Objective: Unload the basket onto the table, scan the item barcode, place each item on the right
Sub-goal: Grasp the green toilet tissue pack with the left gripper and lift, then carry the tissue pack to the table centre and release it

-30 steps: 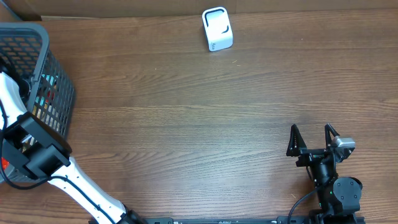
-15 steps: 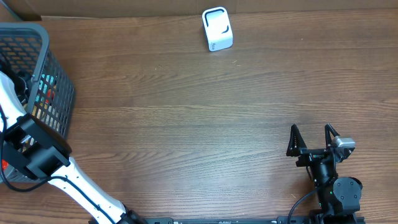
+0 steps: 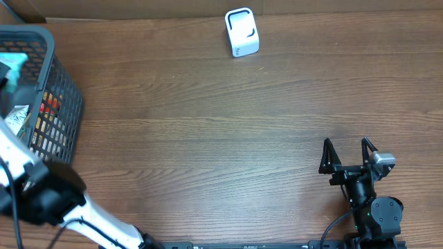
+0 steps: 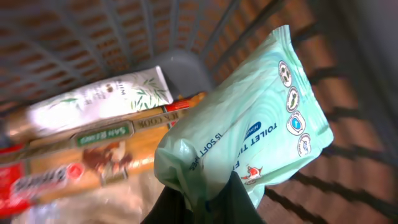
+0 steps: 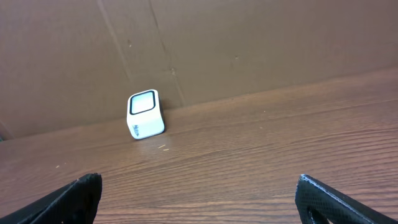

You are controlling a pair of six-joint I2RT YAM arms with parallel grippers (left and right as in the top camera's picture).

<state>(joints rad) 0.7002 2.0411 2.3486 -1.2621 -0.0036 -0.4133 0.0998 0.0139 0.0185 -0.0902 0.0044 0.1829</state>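
The robot's left gripper next needs to lift the pack (image 3: 12, 66) it is holding, move across to the right in the overhead view and bring it down onto the bare tabletop in front of the scanner.
My left gripper (image 4: 208, 200) is shut on the bottom edge of a mint-green soft pack of toilet wipes (image 4: 249, 130), the item, which hangs over the inside of the dark mesh basket (image 3: 64, 97). From overhead the pack (image 3: 12, 66) shows as a teal patch inside the basket at the far left. No barcode shows on the side of the pack facing the camera. The white scanner (image 3: 241, 32) stands at the table's back edge, also seen in the right wrist view as a small white box (image 5: 144, 114). My right gripper (image 3: 348, 153) rests open at the front right, with nothing between its fingers.
Below the pack the basket holds a white tube (image 4: 99, 99) and orange and red food packets (image 4: 74, 165). A brown cardboard wall (image 5: 249, 43) runs behind the scanner. Bare wooden tabletop (image 3: 221, 138) lies between the basket, the scanner and the right arm.
The left gripper has shut on the green pack, which now shows from overhead inside the basket. The left arm has risen. The right arm has not moved.
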